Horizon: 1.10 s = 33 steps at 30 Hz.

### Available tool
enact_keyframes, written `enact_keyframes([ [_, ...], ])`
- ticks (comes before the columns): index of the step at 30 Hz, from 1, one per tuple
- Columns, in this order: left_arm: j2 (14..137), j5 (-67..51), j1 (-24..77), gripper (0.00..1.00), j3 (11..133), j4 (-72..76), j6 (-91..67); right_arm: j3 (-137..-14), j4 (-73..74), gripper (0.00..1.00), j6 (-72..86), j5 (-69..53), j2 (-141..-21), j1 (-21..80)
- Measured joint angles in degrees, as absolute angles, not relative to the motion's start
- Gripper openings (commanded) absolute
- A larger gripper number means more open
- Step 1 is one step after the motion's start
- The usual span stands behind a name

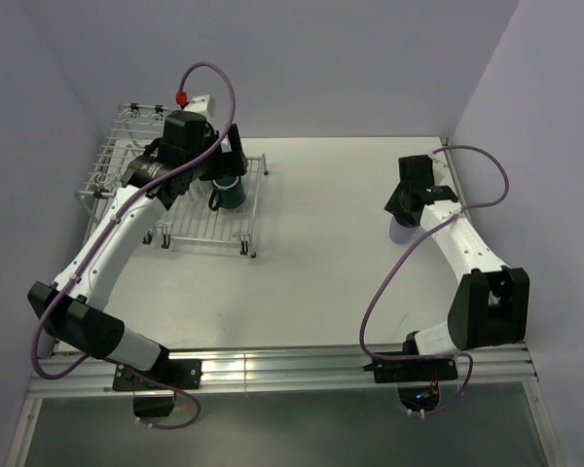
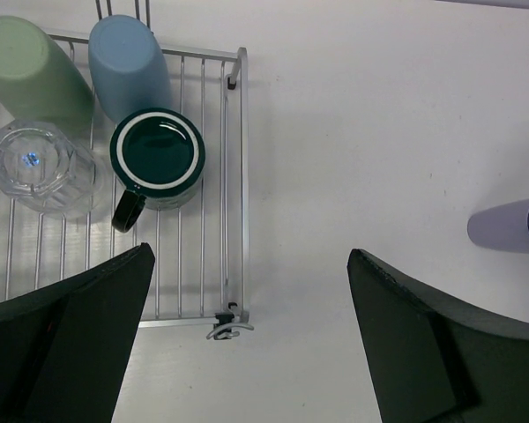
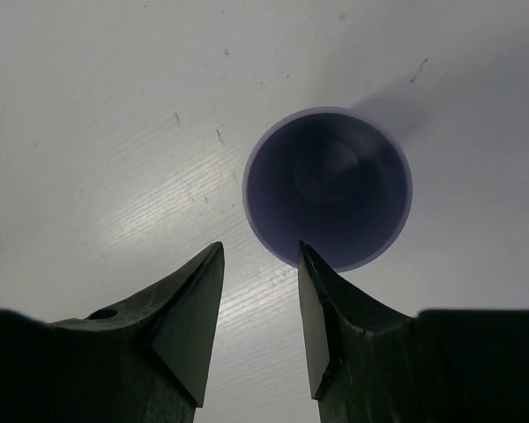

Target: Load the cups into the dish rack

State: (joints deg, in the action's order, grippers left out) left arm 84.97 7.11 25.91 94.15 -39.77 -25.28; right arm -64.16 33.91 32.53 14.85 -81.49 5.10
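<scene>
My right gripper should next go down over the lavender tumbler's rim nearest the fingers, with one finger inside and one outside, because the tumbler's opening faces up.
The white wire dish rack (image 1: 202,230) stands at the far left; its flat grid (image 2: 207,256) shows in the left wrist view. On the grid are a pale green tumbler (image 2: 26,70), a light blue tumbler (image 2: 128,66), a clear glass (image 2: 40,167) and the dark green handled mug (image 2: 157,159), also seen from above (image 1: 230,191). My left gripper (image 2: 251,264) hangs open and empty above the rack's corner (image 1: 224,161). The lavender tumbler (image 3: 328,187) stands upright on the table at the right (image 1: 401,230). My right gripper (image 3: 260,251) is closing and empty just beside it, one fingertip over its rim (image 1: 407,199).
The rack's raised basket section (image 1: 117,156) sits at the far left against the wall. A rack foot clip (image 2: 225,326) lies at the grid's corner. The lavender tumbler also shows at the right edge of the left wrist view (image 2: 510,225). White table, walls on three sides.
</scene>
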Motion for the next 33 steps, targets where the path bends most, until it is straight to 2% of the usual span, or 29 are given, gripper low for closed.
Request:
enact_keyframes([
  [23, 84.6, 5.8, 26.4, 0.99, 92.1, -38.4, -25.4, -66.4, 31.5, 0.42, 32.7, 11.9, -90.7, 1.8],
  [33, 84.6, 5.8, 26.7, 0.99, 91.0, -37.7, -25.8, -66.0, 30.4, 0.31, 32.1, 9.6, -92.5, 1.7],
])
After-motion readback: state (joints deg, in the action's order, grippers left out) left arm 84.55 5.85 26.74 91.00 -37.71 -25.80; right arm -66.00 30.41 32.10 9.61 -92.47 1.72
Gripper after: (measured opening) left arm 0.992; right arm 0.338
